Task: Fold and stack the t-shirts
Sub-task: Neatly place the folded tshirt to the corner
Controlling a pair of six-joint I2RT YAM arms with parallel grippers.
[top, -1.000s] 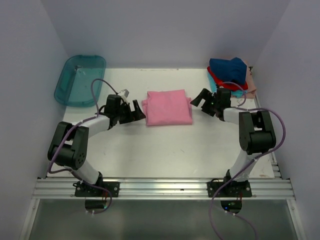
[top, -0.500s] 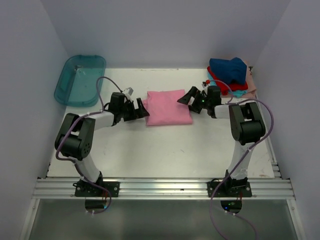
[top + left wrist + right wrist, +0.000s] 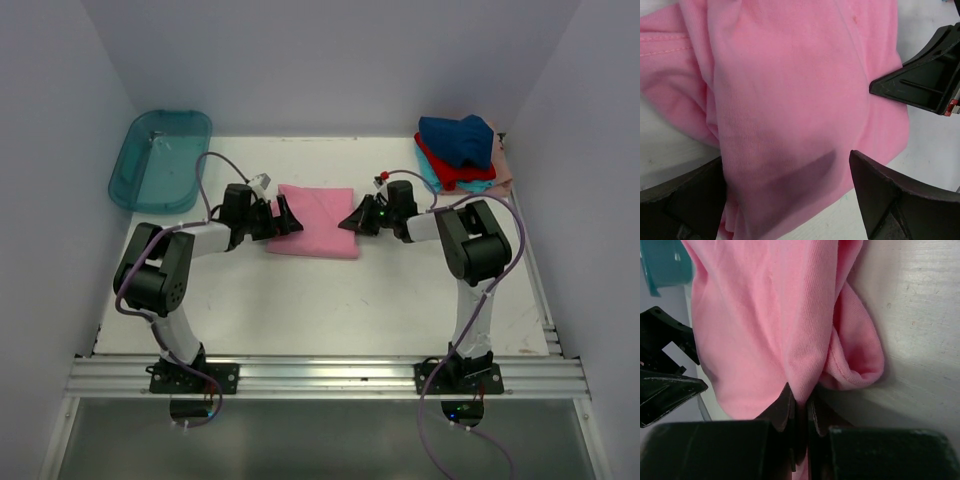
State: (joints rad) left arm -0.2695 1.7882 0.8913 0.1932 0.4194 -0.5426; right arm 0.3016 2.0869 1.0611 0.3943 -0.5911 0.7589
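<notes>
Next, my right gripper rises with the pink t-shirt, carries it outward over the pile's navy top (image 3: pixel 457 142), lowers and releases, as the other t-shirts already lie stacked.
A folded pink t-shirt (image 3: pixel 315 222) lies mid-table. My left gripper (image 3: pixel 283 218) is open, its fingers astride the shirt's left edge; in the left wrist view the cloth (image 3: pixel 790 90) fills the gap between the wide-set jaws of this gripper (image 3: pixel 787 170). My right gripper (image 3: pixel 352 222) is shut on the shirt's right edge; the right wrist view shows a pinched fold of pink cloth (image 3: pixel 765 315) between its closed tips (image 3: pixel 801 400). A pile of other t-shirts sits at the back right, navy (image 3: pixel 458 138) over red (image 3: pixel 452 172).
A translucent teal tub (image 3: pixel 160 160) stands at the back left, partly off the white table. The pile at the back right lies close to the right wall. Grey walls enclose three sides. A metal rail (image 3: pixel 320 375) runs along the near edge.
Both grippers have closed in on the pink shirt from either side. The right gripper has gone from open to shut on its right edge, and the shirt has shifted slightly left.
</notes>
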